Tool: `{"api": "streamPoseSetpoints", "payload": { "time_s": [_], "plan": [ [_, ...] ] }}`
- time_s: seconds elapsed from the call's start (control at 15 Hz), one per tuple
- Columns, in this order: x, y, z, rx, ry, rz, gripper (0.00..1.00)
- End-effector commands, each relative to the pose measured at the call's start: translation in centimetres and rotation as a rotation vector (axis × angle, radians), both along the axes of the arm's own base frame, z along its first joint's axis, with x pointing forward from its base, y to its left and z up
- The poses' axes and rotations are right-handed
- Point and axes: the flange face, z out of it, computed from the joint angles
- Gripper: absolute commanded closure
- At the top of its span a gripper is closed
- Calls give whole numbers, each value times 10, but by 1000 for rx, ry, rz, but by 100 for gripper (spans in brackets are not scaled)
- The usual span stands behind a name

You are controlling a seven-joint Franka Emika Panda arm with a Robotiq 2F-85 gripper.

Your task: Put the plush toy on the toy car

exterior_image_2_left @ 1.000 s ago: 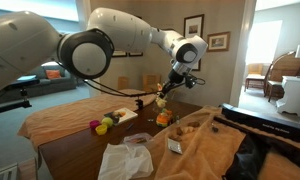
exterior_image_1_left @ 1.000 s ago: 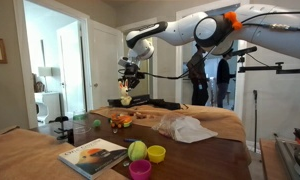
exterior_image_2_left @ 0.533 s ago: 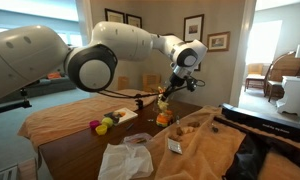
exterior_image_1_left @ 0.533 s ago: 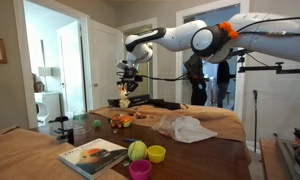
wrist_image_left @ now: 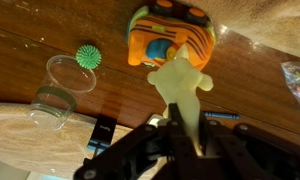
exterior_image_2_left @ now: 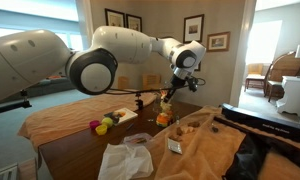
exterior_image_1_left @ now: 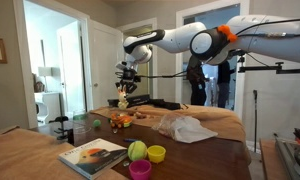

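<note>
My gripper will next move farther over the orange car to release the plush toy (wrist_image_left: 180, 85), because the plush toy overlaps only one edge of the car.
My gripper (wrist_image_left: 180, 125) is shut on a pale yellow-green plush toy (wrist_image_left: 180, 85) that hangs out from between the fingers. An orange toy car (wrist_image_left: 170, 35) with dark stripes sits on the wooden table just beyond the plush, close below it; I cannot tell if they touch. In both exterior views the gripper (exterior_image_1_left: 127, 88) (exterior_image_2_left: 170, 90) hovers over the table with the plush (exterior_image_1_left: 126, 100) (exterior_image_2_left: 163, 102) dangling above the car (exterior_image_1_left: 121, 120) (exterior_image_2_left: 163, 118).
A green spiky ball (wrist_image_left: 87, 55) and a clear plastic cup (wrist_image_left: 58, 90) lie beside the car. A book (exterior_image_1_left: 93, 155), a green ball (exterior_image_1_left: 137, 150), small cups (exterior_image_1_left: 156, 153) and a crumpled plastic bag (exterior_image_1_left: 185, 127) sit on the near table.
The arm's upper links have shifted a little. The gripper and the plush stay almost in the same place above the car.
</note>
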Motion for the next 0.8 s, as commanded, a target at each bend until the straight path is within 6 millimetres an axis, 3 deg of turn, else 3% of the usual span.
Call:
{"api": "streamPoseSetpoints", "payload": {
  "time_s": [0.0,0.73],
  "plan": [
    [9,5,-1,-27,-79,31,96],
    [14,5,-26,31,-136,85,96]
  ]
}}
